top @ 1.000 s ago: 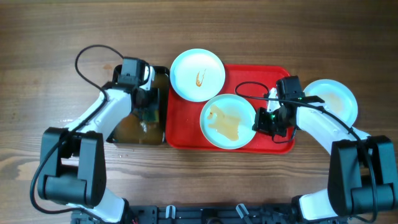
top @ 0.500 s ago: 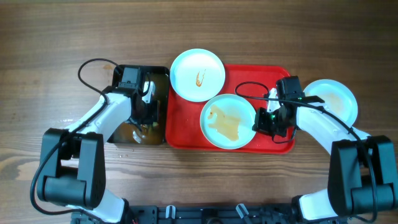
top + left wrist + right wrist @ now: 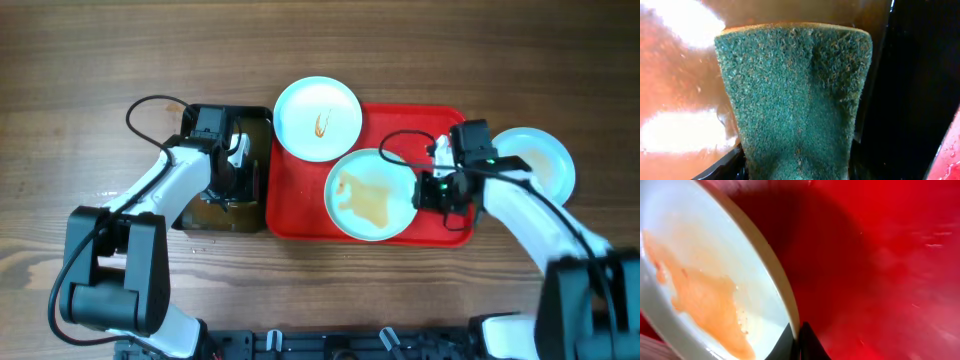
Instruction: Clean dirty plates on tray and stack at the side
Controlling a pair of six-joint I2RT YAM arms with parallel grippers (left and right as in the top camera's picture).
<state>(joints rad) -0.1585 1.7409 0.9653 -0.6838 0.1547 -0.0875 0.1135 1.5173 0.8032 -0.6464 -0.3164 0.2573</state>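
The robot's right gripper will lift and carry the rim of the smeared plate over the third plate, which lies to the gripper's right in the overhead view, and will release it there to stack.
The red tray holds a smeared plate at its middle. My right gripper is shut on this plate's right rim; the right wrist view shows the rim pinched between my fingers and lifted above the red tray floor. A second plate with an orange streak overlaps the tray's back left corner. A third plate lies on the table right of the tray. My left gripper has the green sponge between its fingers in the black tray.
The black tray of brownish water stands directly left of the red tray. A black cable loops in the air from the left arm's wrist. Wooden table surrounds both trays.
My left gripper has moved toward me inside the black tray with the sponge. My right gripper has shifted the middle plate slightly right and tilted its rim up.
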